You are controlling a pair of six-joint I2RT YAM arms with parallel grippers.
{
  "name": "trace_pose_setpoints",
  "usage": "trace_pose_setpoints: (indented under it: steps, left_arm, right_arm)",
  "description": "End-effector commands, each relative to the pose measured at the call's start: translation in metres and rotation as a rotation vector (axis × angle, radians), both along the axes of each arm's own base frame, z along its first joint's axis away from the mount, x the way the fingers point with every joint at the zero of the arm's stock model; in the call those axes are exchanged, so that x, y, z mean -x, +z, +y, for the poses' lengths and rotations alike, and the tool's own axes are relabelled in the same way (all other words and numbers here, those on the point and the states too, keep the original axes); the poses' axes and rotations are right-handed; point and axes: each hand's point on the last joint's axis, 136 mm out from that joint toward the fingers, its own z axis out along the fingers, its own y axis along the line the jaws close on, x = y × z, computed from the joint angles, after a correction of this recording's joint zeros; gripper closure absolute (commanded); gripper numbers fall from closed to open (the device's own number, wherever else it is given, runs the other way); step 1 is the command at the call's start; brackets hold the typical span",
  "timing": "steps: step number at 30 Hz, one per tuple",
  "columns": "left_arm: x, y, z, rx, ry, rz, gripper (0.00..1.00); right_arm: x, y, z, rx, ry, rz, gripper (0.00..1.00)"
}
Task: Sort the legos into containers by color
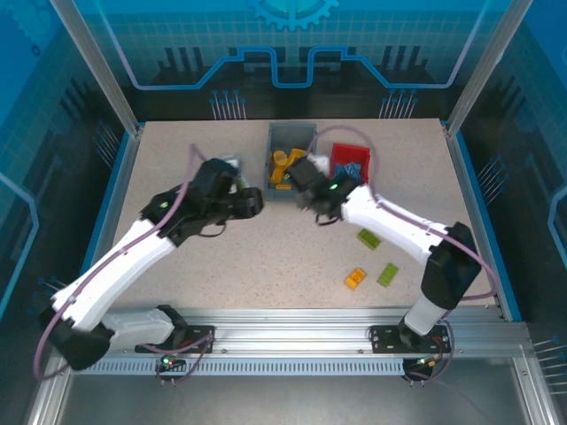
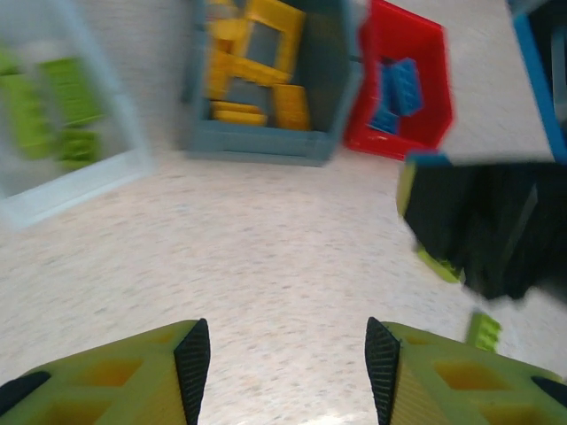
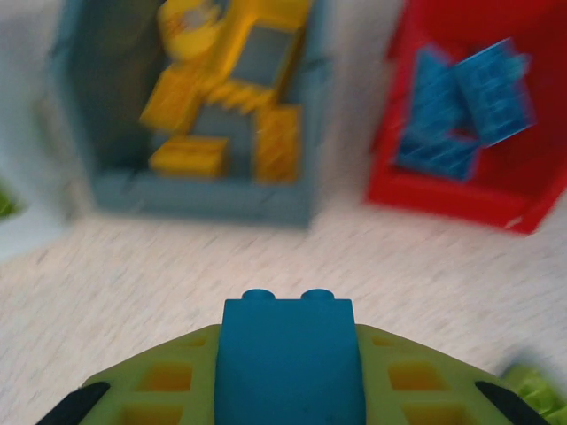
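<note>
I will move my right gripper outward, over the open top of the red bin, and let go of the matching blue lego, because blue legos are already in that bin.
My right gripper (image 3: 288, 390) is shut on a blue lego (image 3: 287, 341), held above the table just short of the containers. Ahead of it, the grey bin (image 3: 204, 202) holds yellow legos (image 3: 221, 97) and the red bin (image 3: 465, 202) holds blue legos (image 3: 461, 111). From above, the right gripper (image 1: 306, 181) hovers in front of the grey bin (image 1: 274, 146) and red bin (image 1: 344, 150). My left gripper (image 2: 288, 354) is open with nothing between its fingers, high over bare table. To its left, the white bin (image 2: 84, 186) holds green legos (image 2: 53, 106).
Loose legos lie on the right half of the table: a green one (image 1: 369, 237), an orange one (image 1: 355, 278) and another green one (image 1: 388, 274). The left gripper (image 1: 251, 202) and the right gripper are close together at mid-table. Metal posts frame the table's edges.
</note>
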Motion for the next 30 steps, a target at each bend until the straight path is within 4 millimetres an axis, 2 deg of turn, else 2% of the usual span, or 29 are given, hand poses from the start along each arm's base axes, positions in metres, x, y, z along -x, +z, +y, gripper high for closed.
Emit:
trace_pose_setpoints:
  steps: [1,4,7,13,17,20,23,26,30]
  left_arm:
    - [-0.015,0.019,-0.059,0.056,-0.125,-0.068,0.46]
    - [-0.027,0.007,-0.095,0.044,-0.17,-0.058,0.46]
    - [-0.035,-0.003,-0.116,0.055,-0.189,-0.044,0.46]
    - [-0.043,-0.023,-0.132,0.045,-0.206,-0.016,0.46]
    - [-0.044,-0.034,-0.143,0.048,-0.225,0.002,0.46]
    - [-0.043,-0.04,-0.151,0.044,-0.243,0.014,0.46]
    - [-0.039,-0.045,-0.16,0.032,-0.277,0.016,0.44]
    - [-0.032,-0.053,-0.17,0.009,-0.319,0.023,0.39]
    - [-0.02,-0.073,-0.187,0.01,-0.342,0.081,0.35]
  right_arm:
    - [-0.024,-0.029,-0.03,0.058,0.018,0.072,0.76]
    - [-0.054,-0.041,-0.054,0.068,-0.023,0.103,0.76]
    - [-0.087,-0.048,-0.07,0.067,-0.051,0.117,0.77]
    - [-0.145,-0.068,-0.09,0.055,-0.09,0.16,0.77]
    - [-0.169,-0.086,-0.098,0.035,-0.109,0.195,0.76]
    - [-0.18,-0.095,-0.105,0.031,-0.122,0.216,0.69]
    - [-0.186,-0.093,-0.109,0.022,-0.121,0.211,0.52]
    - [-0.185,-0.074,-0.11,0.01,-0.108,0.178,0.4]
    - [-0.17,-0.033,-0.11,-0.024,-0.095,0.107,0.36]
